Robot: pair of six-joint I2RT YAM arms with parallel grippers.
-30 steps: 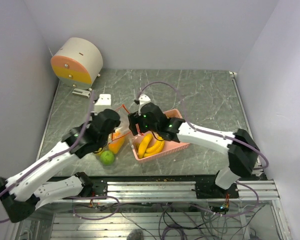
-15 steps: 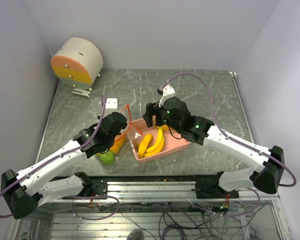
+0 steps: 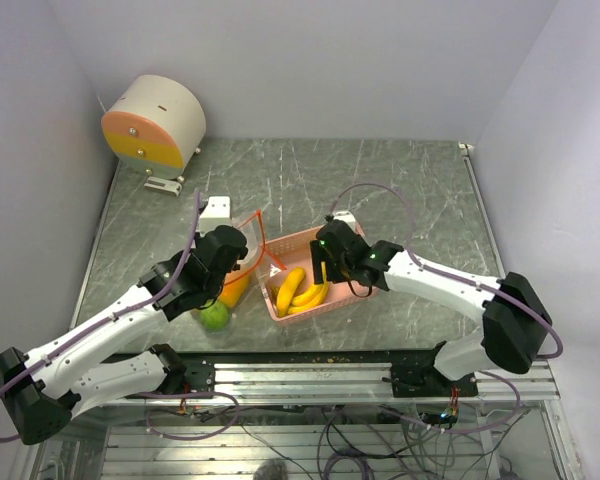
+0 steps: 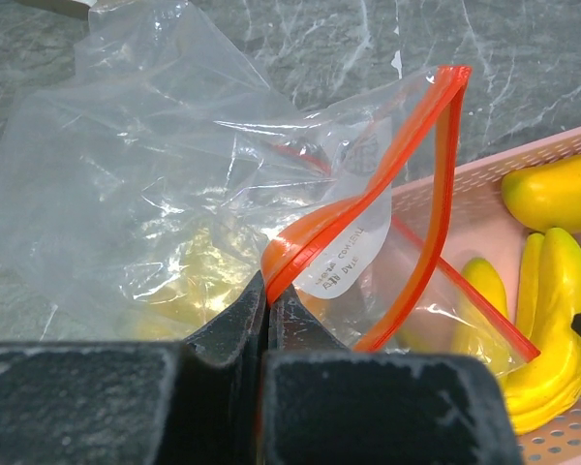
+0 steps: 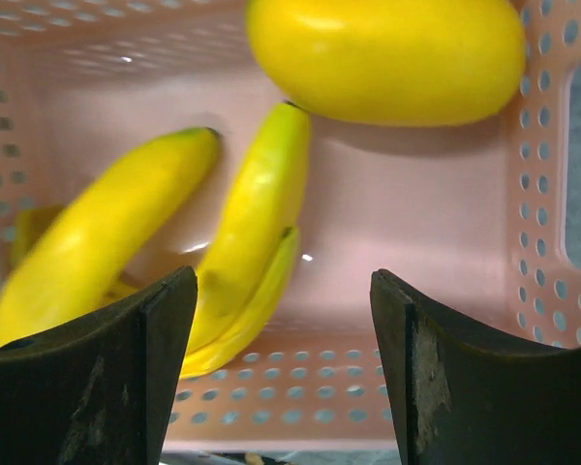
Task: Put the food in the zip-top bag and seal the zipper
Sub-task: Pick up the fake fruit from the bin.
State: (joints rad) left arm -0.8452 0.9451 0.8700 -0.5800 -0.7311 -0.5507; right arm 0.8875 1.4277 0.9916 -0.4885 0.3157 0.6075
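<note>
The banana nearest the mango-like piece is still below my right gripper's open fingers. My right gripper needs to go deeper down into the pink basket (image 5: 416, 242), onto the middle of that banana.
My left gripper (image 4: 267, 291) is shut on the red-orange zipper (image 4: 407, 145) of the clear zip-top bag (image 4: 155, 174) and holds its mouth up and open towards the basket. An orange fruit (image 3: 235, 288) and something yellow (image 4: 198, 271) show through the plastic. A green ball (image 3: 215, 316) lies at the bag's near end. My right gripper (image 5: 283, 320) hangs open, with nothing in it, inside the pink basket (image 5: 416, 242), just above two bananas (image 5: 257, 213) and short of a yellow mango-like piece (image 5: 387, 58). From above, the right gripper (image 3: 326, 262) sits over the basket's middle.
The pink basket (image 3: 352, 284) stands right of the bag, its perforated walls close around my right fingers. A round white and orange drum (image 3: 155, 120) stands at the back left. A small white block (image 3: 215, 208) lies behind the bag. A metal rail runs along the table's near edge.
My right arm has swung from the bag's mouth back over the basket and come down among the bananas. The left gripper has kept its hold on the zipper and shifted slightly.
</note>
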